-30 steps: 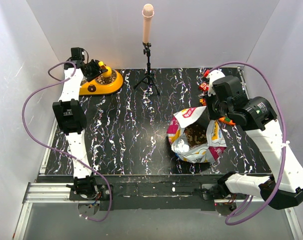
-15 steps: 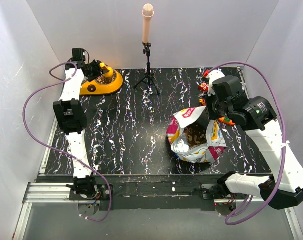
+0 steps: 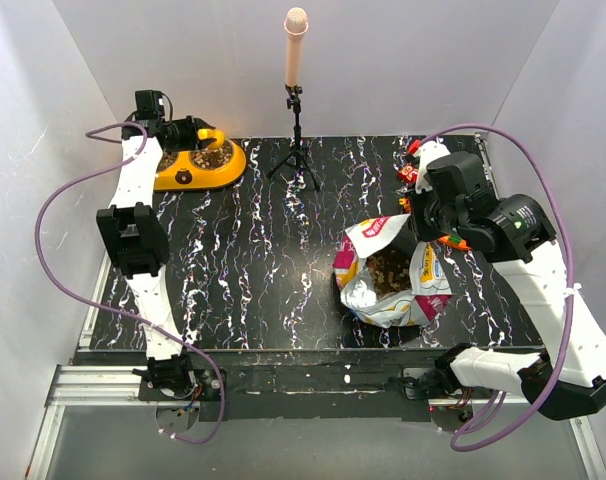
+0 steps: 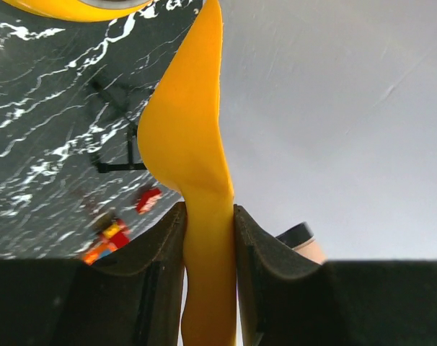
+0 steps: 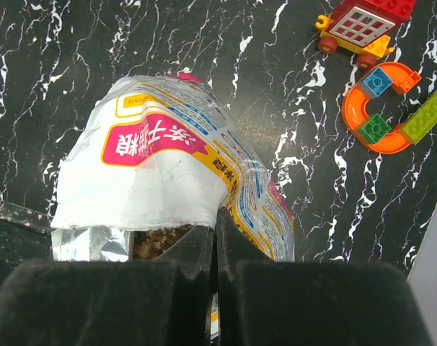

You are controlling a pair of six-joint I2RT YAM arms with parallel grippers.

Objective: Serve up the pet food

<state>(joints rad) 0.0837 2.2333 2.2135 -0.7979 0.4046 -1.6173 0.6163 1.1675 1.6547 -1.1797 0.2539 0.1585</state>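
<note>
Kibble is already in both cups, so my left gripper will next move back from the bowl (image 3: 195, 176) and down onto the bare tabletop to let go of the scoop.
The pet food is kibble (image 3: 388, 268) inside the open white bag (image 3: 393, 275) at the table's right middle. It also shows in the bag's mouth in the right wrist view (image 5: 161, 241). My right gripper (image 3: 423, 228) is shut on the bag's upper edge (image 5: 153, 166) and holds it open; the jaws (image 5: 216, 241) pinch the foil. My left gripper (image 3: 186, 131) is shut on the handle of the yellow-orange scoop (image 3: 211, 136), just above the back of the orange double bowl (image 3: 195, 176). Kibble (image 3: 215, 156) lies in the bowl's right cup. In the left wrist view the scoop (image 4: 186, 130) points up and away, its inside hidden.
A tripod stand (image 3: 296, 150) with a pinkish cylinder stands at the back middle. Toy bricks and an orange curved piece (image 5: 381, 119) lie right of the bag, beside a red and yellow toy vehicle (image 5: 359, 25). White walls enclose the table on three sides.
My left gripper has drawn back and left from over the bowl, lifting the scoop off the right cup. The right gripper and bag have barely moved.
</note>
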